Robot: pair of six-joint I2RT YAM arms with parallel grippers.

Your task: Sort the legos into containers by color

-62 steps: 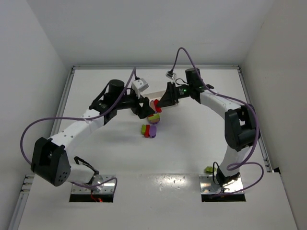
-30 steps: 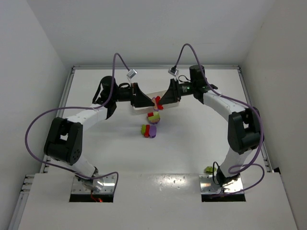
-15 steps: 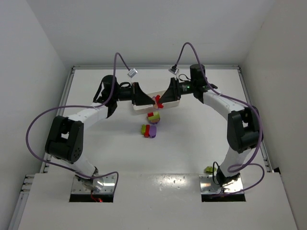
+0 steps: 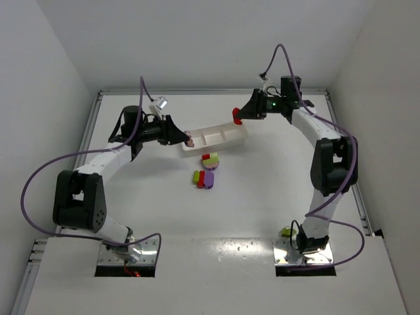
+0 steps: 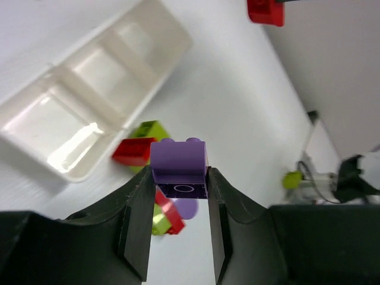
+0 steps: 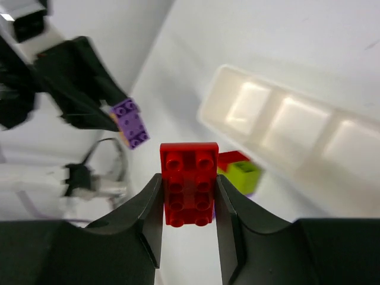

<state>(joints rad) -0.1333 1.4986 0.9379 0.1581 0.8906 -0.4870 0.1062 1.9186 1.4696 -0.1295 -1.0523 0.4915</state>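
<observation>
Next, the right gripper tips downward, then brings the red lego down into the tray's end container farthest from the purple lego.
My left gripper [image 4: 187, 139] is shut on a purple lego [image 5: 178, 168], held just off the left end of the white tray [image 4: 226, 140]. To the right of the tray, my right gripper [image 4: 237, 116] is shut on a red lego [image 6: 189, 184], raised above the table. The tray's three containers [image 5: 41, 124] look empty in both wrist views. A loose pile of red, yellow-green and purple legos [image 4: 207, 172] lies on the table just in front of the tray. Each wrist view shows the other gripper's brick: the red one [image 5: 265, 10] and the purple one [image 6: 129, 122].
A small yellow-green object [image 4: 286, 231] sits by the right arm's base. White walls enclose the table at the back and on both sides. Purple cables loop above both arms.
Both grippers stood close together over the tray's middle. They have drawn apart: the left swung left with the purple lego, and the right swung right and back with the red one.
</observation>
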